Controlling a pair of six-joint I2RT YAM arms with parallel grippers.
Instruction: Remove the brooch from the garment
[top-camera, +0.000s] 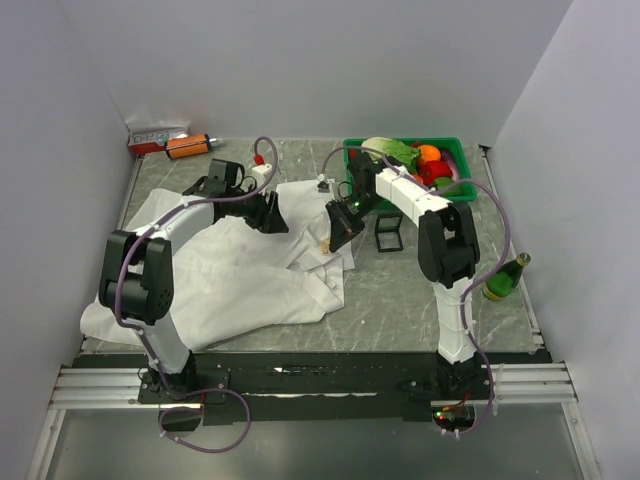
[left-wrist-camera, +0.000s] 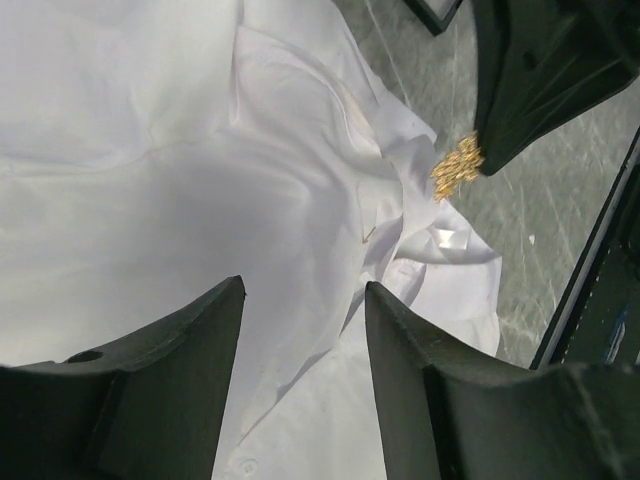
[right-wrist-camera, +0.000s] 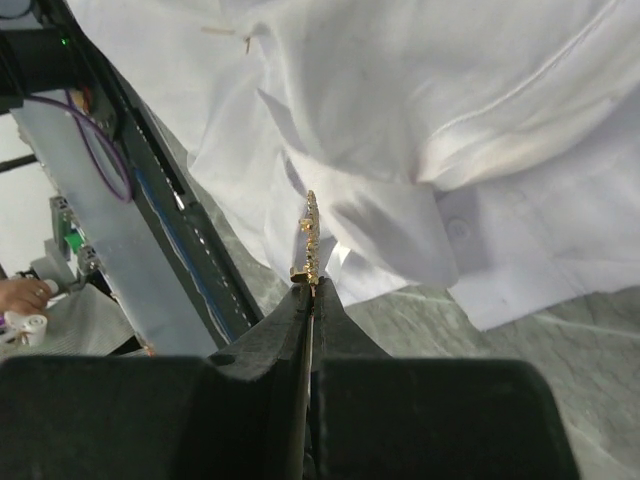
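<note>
The robot's right gripper should next move away from the shirt (top-camera: 230, 280) and release the brooch over the black stand, which lies to the gripper's right in the top view.
The white shirt (top-camera: 230, 280) lies crumpled across the left and middle of the table. My right gripper (top-camera: 336, 236) is shut on the gold star-shaped brooch (top-camera: 326, 243) at the shirt's right edge. In the right wrist view the brooch (right-wrist-camera: 311, 240) stands edge-on out of the closed tips of the right gripper (right-wrist-camera: 311, 290), with the shirt (right-wrist-camera: 450, 100) behind it. I cannot tell whether it touches the fabric. My left gripper (top-camera: 272, 215) is open and empty over the shirt's upper part. The left wrist view shows the left gripper (left-wrist-camera: 303, 290), the shirt (left-wrist-camera: 150, 200) and the brooch (left-wrist-camera: 457, 166).
A green bin (top-camera: 455, 150) of produce stands at the back right. A small black stand (top-camera: 389, 232) sits just right of my right gripper. A green bottle (top-camera: 505, 275) stands at the right edge. An orange tool (top-camera: 188, 145) and a box (top-camera: 150, 135) sit back left.
</note>
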